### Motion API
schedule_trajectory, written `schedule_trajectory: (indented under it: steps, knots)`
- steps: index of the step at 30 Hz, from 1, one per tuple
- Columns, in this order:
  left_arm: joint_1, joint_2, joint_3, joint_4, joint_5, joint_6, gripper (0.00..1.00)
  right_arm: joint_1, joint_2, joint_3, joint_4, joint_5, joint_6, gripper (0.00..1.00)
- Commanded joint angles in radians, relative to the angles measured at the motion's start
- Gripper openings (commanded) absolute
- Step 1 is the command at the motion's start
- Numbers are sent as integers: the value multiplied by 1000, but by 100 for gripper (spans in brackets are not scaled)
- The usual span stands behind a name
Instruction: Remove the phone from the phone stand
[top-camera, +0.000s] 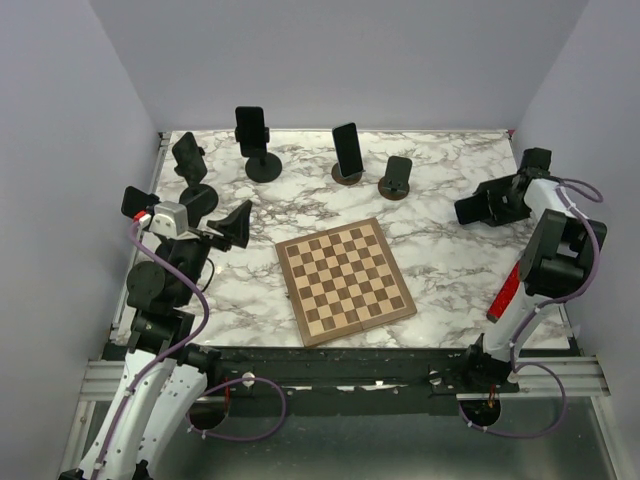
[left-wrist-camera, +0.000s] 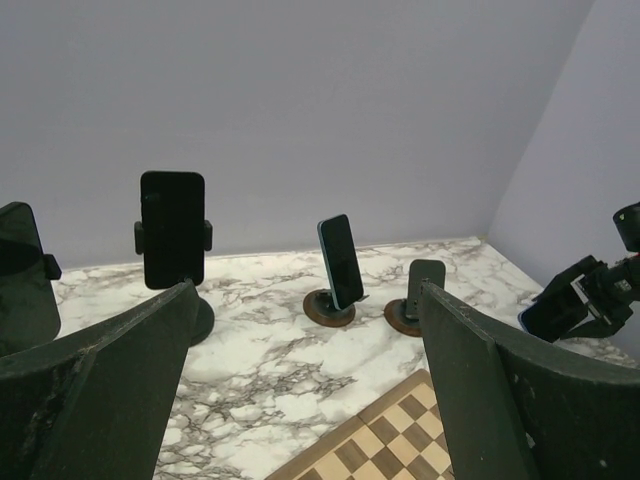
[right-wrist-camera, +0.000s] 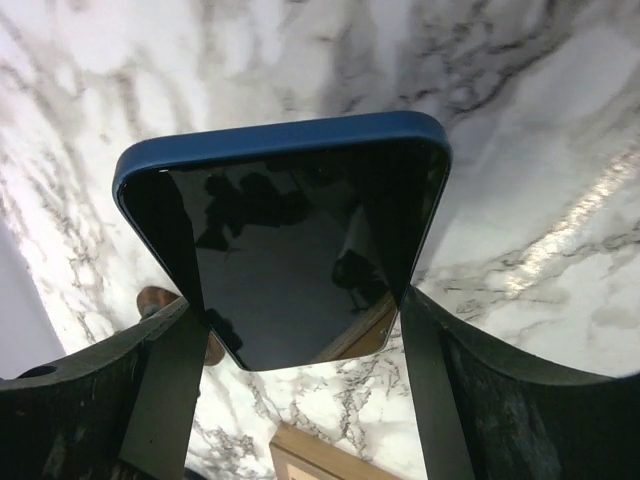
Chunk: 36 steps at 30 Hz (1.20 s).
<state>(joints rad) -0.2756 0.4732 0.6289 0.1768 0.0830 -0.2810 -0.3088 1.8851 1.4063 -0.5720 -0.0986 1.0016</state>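
My right gripper moves down to the tabletop there next and opens, since the phone hangs clear of the empty brown stand over bare marble.
My right gripper (top-camera: 468, 210) is shut on a phone in a blue case (right-wrist-camera: 285, 240) and holds it in the air over the right side of the marble table; its fingers (right-wrist-camera: 170, 380) press the phone's two long edges. The held phone also shows in the left wrist view (left-wrist-camera: 548, 316). A small round brown stand (top-camera: 396, 180) at the back stands with nothing on it; it also shows in the left wrist view (left-wrist-camera: 420, 292). My left gripper (top-camera: 236, 228) is open and empty, above the table's left side.
A phone on a black stand (top-camera: 251, 135), a phone on a round brown stand (top-camera: 347, 150) and a phone on a black stand at the left (top-camera: 189, 160) stand along the back. A wooden chessboard (top-camera: 345, 280) lies mid-table. Grey walls enclose the table.
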Motion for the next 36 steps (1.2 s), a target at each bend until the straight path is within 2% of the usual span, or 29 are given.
schedule_trajectory:
  steps: [1,7,14,17,23,27,30,36]
  knots:
    - [-7,-15,17,-10,-9,9,99,-44,31,-63,-6,-103,120,33]
    - [-8,-13,17,-11,-11,13,99,-82,-1,-180,41,-104,225,37]
    - [-8,-15,19,-10,-7,11,99,-107,13,-205,36,-55,255,43]
    - [-8,-14,17,-11,-9,11,99,-110,39,-187,36,-33,232,52]
    - [-8,-7,18,-10,-3,9,99,-110,63,-163,52,-54,181,82]
    - [-8,-3,18,-10,-3,9,99,-110,56,-138,47,-55,133,95]
    - [-8,-1,20,-10,-2,8,99,-110,47,-111,38,-48,93,100]
    - [-8,3,20,-11,1,6,99,-107,-39,-122,38,-65,33,100]
